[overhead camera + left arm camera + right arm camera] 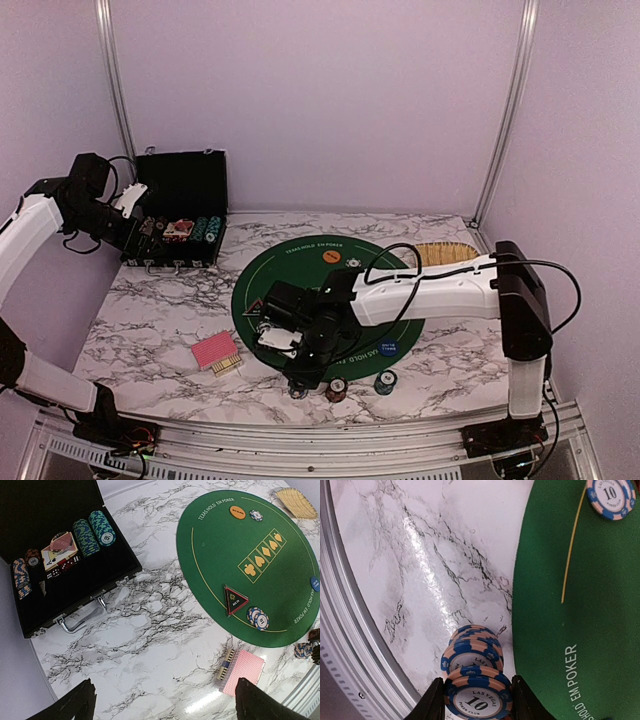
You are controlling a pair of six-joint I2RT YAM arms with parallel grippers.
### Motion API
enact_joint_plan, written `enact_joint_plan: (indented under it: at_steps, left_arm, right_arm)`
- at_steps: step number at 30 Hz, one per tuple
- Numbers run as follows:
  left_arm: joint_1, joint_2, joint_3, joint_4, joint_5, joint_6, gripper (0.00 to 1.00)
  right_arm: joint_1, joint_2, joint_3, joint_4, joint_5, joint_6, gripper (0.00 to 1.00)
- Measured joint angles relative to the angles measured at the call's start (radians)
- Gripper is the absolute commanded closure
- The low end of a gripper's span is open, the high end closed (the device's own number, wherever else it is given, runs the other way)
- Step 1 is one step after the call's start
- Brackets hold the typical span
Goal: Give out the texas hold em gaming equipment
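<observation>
I will next lift my right gripper off the stack, move it across the mat and lower it beside the blue button, because the mat [580, 605] by that button is bare of chips.
My right gripper [476, 701] is shut on two blue-and-pink "10" poker chips [477, 702], with its fingers [431, 702] pressed against both edges. It hangs just above a stack of like chips [471, 647] on the marble beside the green mat [580, 605]. In the top view this gripper [301, 374] is at the front centre, over the chip stack [299, 390]. My left gripper [165, 707] is open and empty, high over the marble near the black case [75, 595]. Red-backed cards [243, 670], a black triangular button [235, 599], an orange button [237, 512] and a blue button [315, 583] show too.
A red chip stack [337, 389] and a teal one [386, 381] stand at the front edge. More chips [257, 617] lie on the mat. The case holds teal chip rows [95, 532]. A tan woven tray [440, 254] lies at the back right.
</observation>
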Motion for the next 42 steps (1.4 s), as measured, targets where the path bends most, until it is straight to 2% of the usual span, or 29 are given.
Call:
enact_joint_plan:
  at_steps: [7, 14, 21, 26, 31, 39, 42]
  left_arm:
    - [0.000, 0.000, 0.000, 0.000, 0.000, 0.000, 0.01]
    - [0.000, 0.000, 0.000, 0.000, 0.000, 0.000, 0.01]
    - [0.000, 0.000, 0.000, 0.000, 0.000, 0.000, 0.01]
    - [0.000, 0.000, 0.000, 0.000, 0.000, 0.000, 0.01]
    - [0.000, 0.000, 0.000, 0.000, 0.000, 0.000, 0.01]
    - [0.000, 0.000, 0.000, 0.000, 0.000, 0.001, 0.01]
    - [0.000, 0.000, 0.000, 0.000, 0.000, 0.001, 0.01]
  right_arm:
    - [-0.053, -0.086, -0.005, 0.004, 0.006, 0.040, 0.90]
    - [-0.255, -0.200, -0.156, 0.053, 0.079, 0.107, 0.89]
    - [-0.443, -0.235, -0.365, 0.091, 0.169, 0.167, 0.89]
    - [-0.538, -0.253, -0.426, 0.131, 0.203, 0.190, 0.88]
    - [-0.585, -0.253, -0.443, 0.178, 0.215, 0.192, 0.88]
    - [-0.595, -0.252, -0.496, 0.214, 0.216, 0.192, 0.87]
    - [-0.596, -0.253, -0.500, 0.219, 0.214, 0.192, 0.82]
